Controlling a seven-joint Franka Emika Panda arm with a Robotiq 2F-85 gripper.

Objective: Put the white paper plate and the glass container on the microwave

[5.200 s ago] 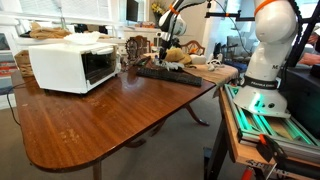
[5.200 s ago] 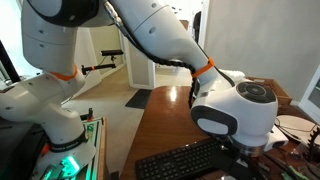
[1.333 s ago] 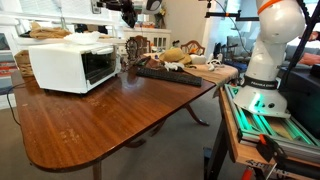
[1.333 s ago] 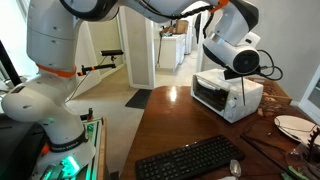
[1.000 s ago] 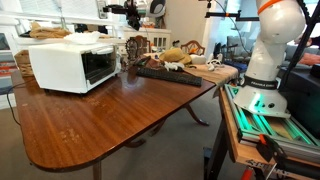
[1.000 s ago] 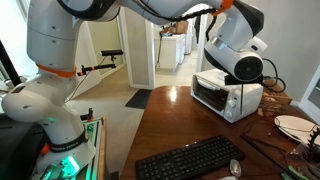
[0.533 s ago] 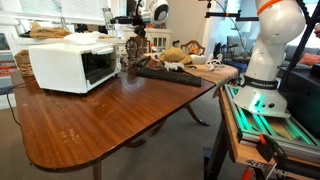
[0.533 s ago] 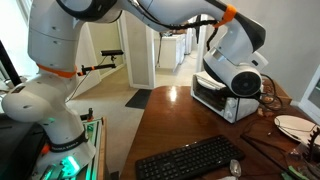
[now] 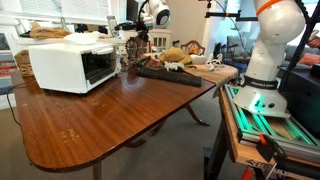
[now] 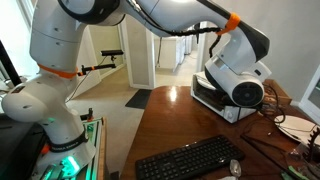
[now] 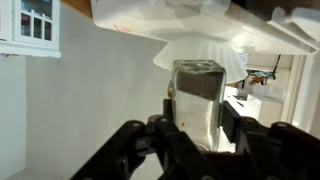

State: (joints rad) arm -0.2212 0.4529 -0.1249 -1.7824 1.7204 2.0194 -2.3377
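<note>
My gripper should next move gently outward and down past the plate (image 11: pixel 205 48) and let go of the glass container, because the microwave's bare top edge (image 11: pixel 140 36) is outward and below my gripper.
The white microwave (image 9: pixel 65 65) stands at the far left of the wooden table; it also shows behind the arm in an exterior view (image 10: pixel 210 95). My gripper (image 9: pixel 132 38) hangs just above the microwave's top, by its right end. In the wrist view, which stands upside down, my gripper (image 11: pixel 198 112) is shut on the glass container (image 11: pixel 195 92), with a pad against each side. A white paper plate (image 11: pixel 205 48) with a ruffled edge lies just past the container on the microwave's white top (image 11: pixel 200 15). Whether the container touches the plate is unclear.
A black keyboard (image 9: pixel 165 73) lies on the table (image 9: pixel 90 120) right of the microwave, also in an exterior view (image 10: pixel 190 160). A dark gear-shaped object (image 9: pixel 135 54) stands below my gripper. Clutter (image 9: pixel 182 55) sits behind the keyboard. The robot base (image 9: pixel 265 70) is at the right.
My gripper has moved right and down, from high above the microwave to level with its top at the right end. The wrist has turned. The microwave and keyboard have not moved.
</note>
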